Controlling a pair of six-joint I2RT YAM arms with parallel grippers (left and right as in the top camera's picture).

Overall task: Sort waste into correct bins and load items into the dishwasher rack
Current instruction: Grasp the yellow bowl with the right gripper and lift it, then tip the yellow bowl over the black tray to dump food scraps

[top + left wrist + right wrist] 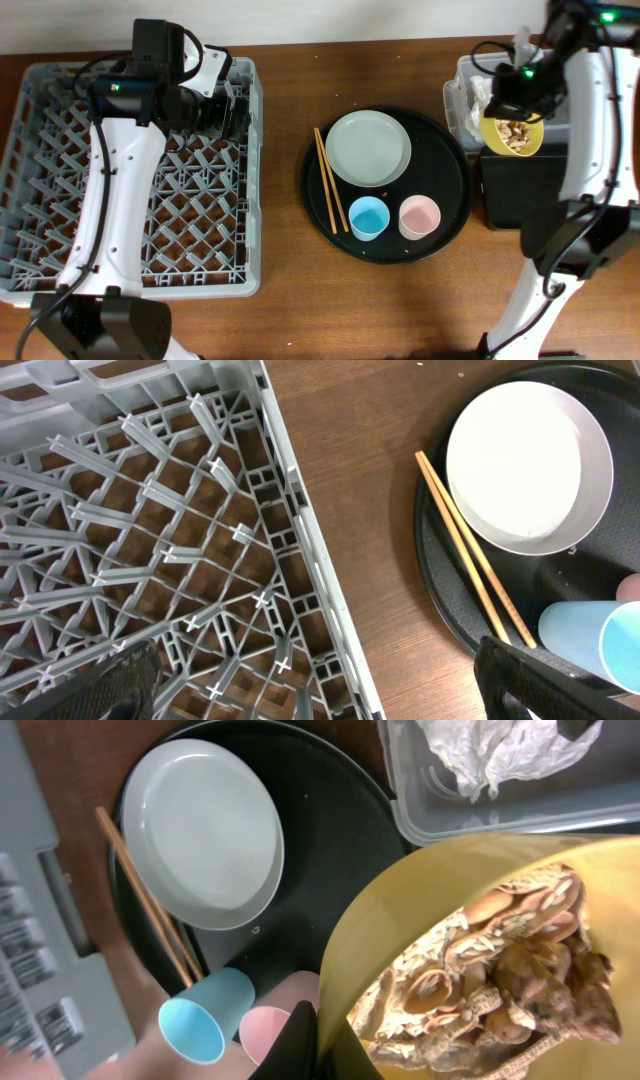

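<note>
My right gripper will next tilt over the shallow black tray [525, 190], as scraps still fill the bowl. Then it will go down onto the round tray's bare side [441, 181] and release.
My right gripper [520, 95] is shut on the rim of the small yellow bowl [513, 133], which is full of tan food scraps [500, 980]. It holds the bowl between the clear tub [462, 100] and the shallow black tray [525, 190]. The right wrist view shows the finger [325, 1040] on the bowl [400, 920] and white tissue [500, 750] in the tub [480, 815]. My left gripper [320, 690] is open and empty over the right edge of the grey rack [60, 170]. The grey-green plate [368, 148], blue cup [368, 217] and pink cup [419, 216] stand apart. No brown-gold wrapper shows.
The plate and both cups sit on a large round black tray [450, 170], with wooden chopsticks [332, 180] along its left side. A strip of bare wood table lies between the rack [150, 510] and the round tray.
</note>
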